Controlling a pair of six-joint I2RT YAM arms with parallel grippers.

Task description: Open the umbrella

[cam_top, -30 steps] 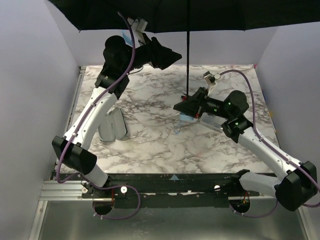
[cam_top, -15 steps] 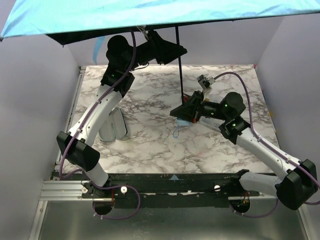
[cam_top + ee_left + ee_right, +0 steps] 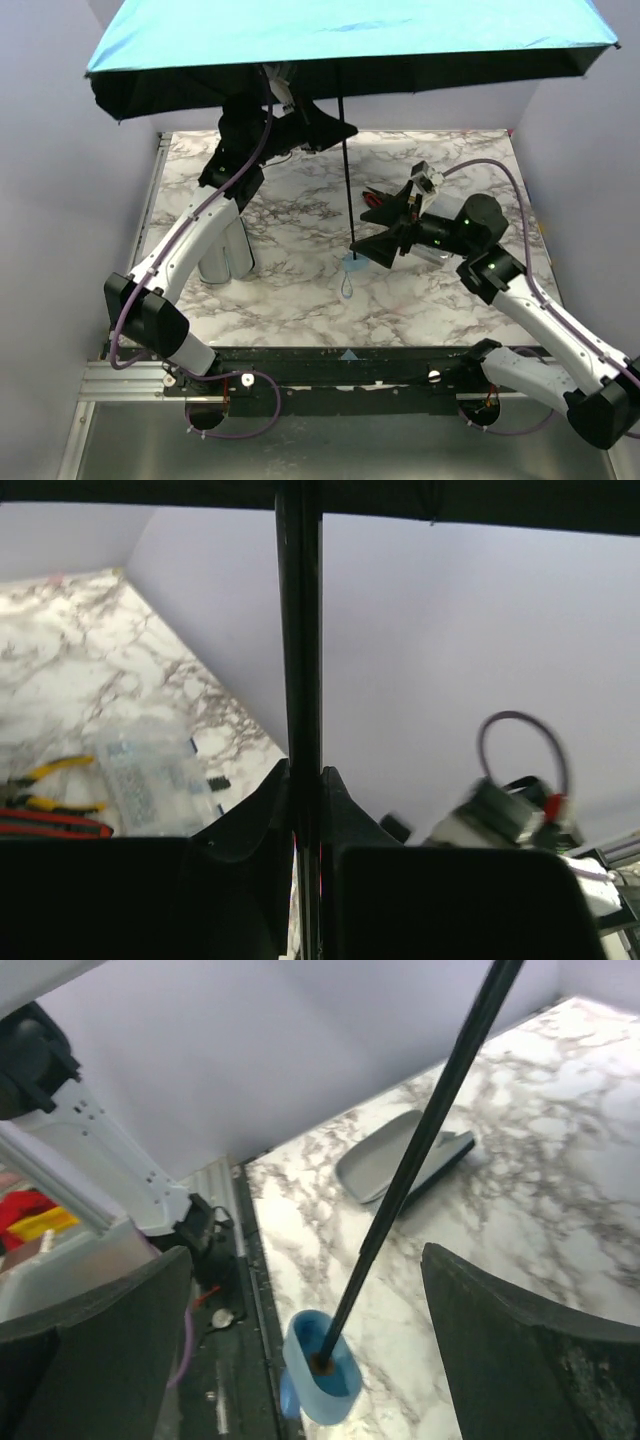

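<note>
The umbrella's handle still hangs above the marble table below my left gripper, so I should lower the umbrella toward the tabletop and release the shaft (image 3: 345, 170) next.
The umbrella stands open: its sky-blue canopy (image 3: 350, 30), black underneath, spans the top of the view. Its thin black shaft (image 3: 345, 170) runs down to the light-blue handle (image 3: 352, 264), with the wrist loop (image 3: 347, 288) below it. My left gripper (image 3: 335, 125) is high up under the canopy, shut on the shaft (image 3: 300, 630), which runs between the two fingers of the gripper (image 3: 305, 780). My right gripper (image 3: 373, 225) is open just right of the handle. In the right wrist view the gripper (image 3: 300, 1260) touches neither the handle (image 3: 322, 1370) nor the shaft (image 3: 420, 1150).
A flat grey plastic case (image 3: 225, 250) lies on the marble table (image 3: 450, 170) beside the left arm; it is also in the right wrist view (image 3: 400, 1160). Red and yellow-handled hand tools (image 3: 50, 800) lie by a clear case (image 3: 150, 780). Grey walls enclose three sides.
The left gripper closed on the shaft. The right gripper opened, let go of the handle and drew back to the right. The canopy tipped, so its blue top now shows.
</note>
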